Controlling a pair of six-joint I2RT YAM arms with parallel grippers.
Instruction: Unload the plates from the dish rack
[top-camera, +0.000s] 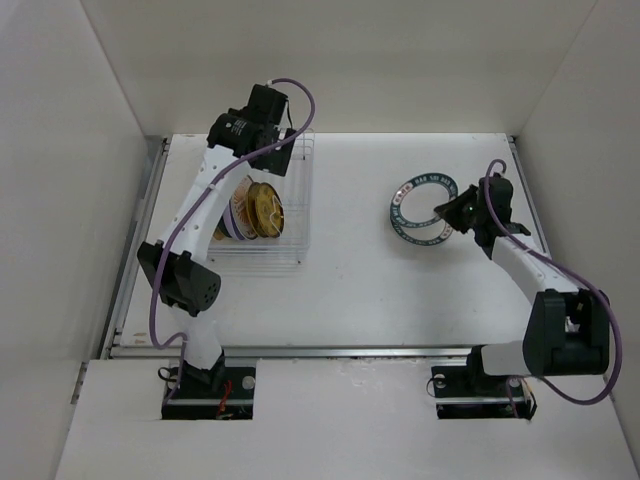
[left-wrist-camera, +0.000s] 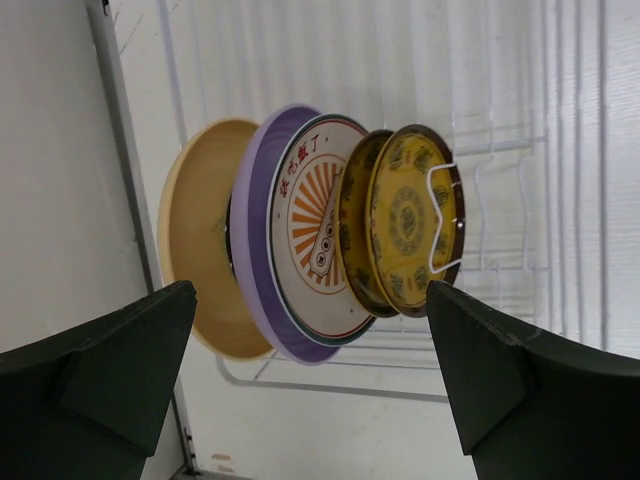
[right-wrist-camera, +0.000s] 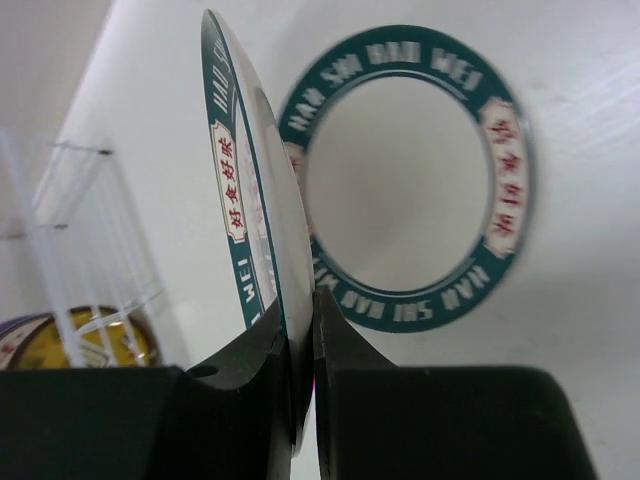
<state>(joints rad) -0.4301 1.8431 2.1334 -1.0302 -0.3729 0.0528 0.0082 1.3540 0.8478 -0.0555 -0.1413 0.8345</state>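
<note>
The dividers beside the last amber plate are empty, so the robot's left gripper next needs to go down toward the right in its wrist view and close on that plate's rim (top-camera: 262, 187) (left-wrist-camera: 390, 300).
Several plates stand on edge in the dish rack (top-camera: 298, 205): a mustard plate (left-wrist-camera: 200, 240), a lavender one (left-wrist-camera: 255, 250), a white sunburst one (left-wrist-camera: 315, 225) and amber patterned ones (left-wrist-camera: 405, 215). My left gripper (left-wrist-camera: 310, 330) is open just short of them at the rack's far end (top-camera: 268, 158), touching nothing. My right gripper (right-wrist-camera: 305, 330) is shut on the rim of a white plate with a dark-teal rim (right-wrist-camera: 225, 150), held on edge. Right behind it, a matching teal-rimmed plate (right-wrist-camera: 410, 180) lies flat on the table (top-camera: 405, 205), beside the right gripper (top-camera: 452, 213).
The rack's thin wire dividers (left-wrist-camera: 490, 200) stand empty to the right of the plates. In the right wrist view, the rack (right-wrist-camera: 80, 230) shows at the left. White walls close in the table at the back and both sides.
</note>
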